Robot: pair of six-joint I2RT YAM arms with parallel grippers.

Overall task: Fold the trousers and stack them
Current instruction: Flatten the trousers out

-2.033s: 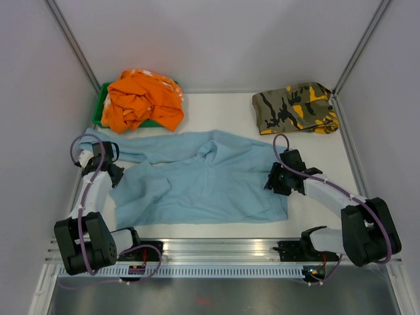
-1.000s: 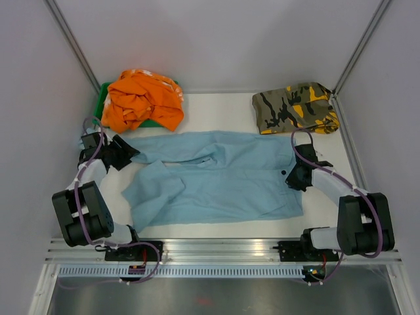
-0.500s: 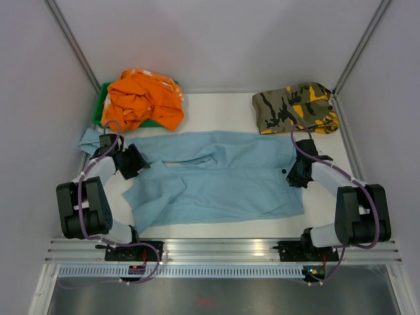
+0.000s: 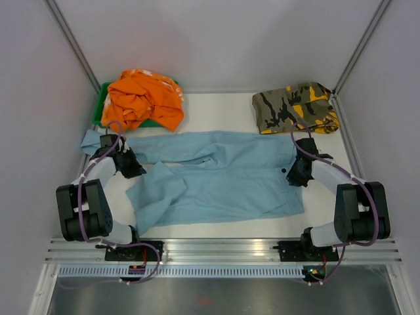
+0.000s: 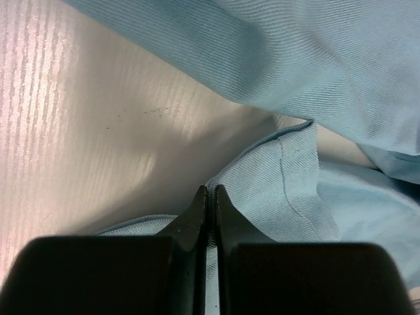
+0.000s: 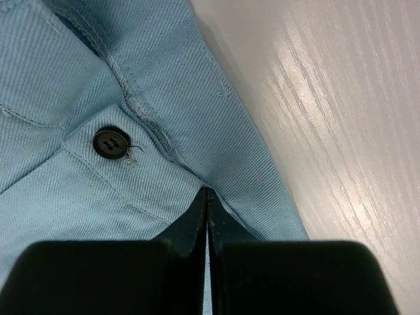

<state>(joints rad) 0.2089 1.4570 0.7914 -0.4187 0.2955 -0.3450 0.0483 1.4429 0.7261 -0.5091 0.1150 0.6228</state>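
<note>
The left gripper moves the trousers' cloth up and to the left in the top view, toward the wall, next, as the near leg's end is folded back.
The light blue trousers (image 4: 223,174) lie spread across the table, waist to the right, legs to the left. The far leg runs straight left; the near leg is folded back at its end (image 4: 154,190). My left gripper (image 4: 131,165) is shut on a fold of the near leg's cloth (image 5: 262,187). My right gripper (image 4: 296,172) is shut on the waistband (image 6: 197,144) beside the dark button (image 6: 109,143), which also shows in the top view (image 4: 283,172).
An orange garment (image 4: 143,100) lies piled on a green bin at the back left. A camouflage garment (image 4: 295,107) lies at the back right. Grey walls close in both sides; the metal rail (image 4: 216,252) runs along the near edge.
The right arm pulled the trousers to the right within the last two seconds. In the last half second the left gripper stayed about in place and closed on the near leg's cloth; the right gripper stayed at the waist.
</note>
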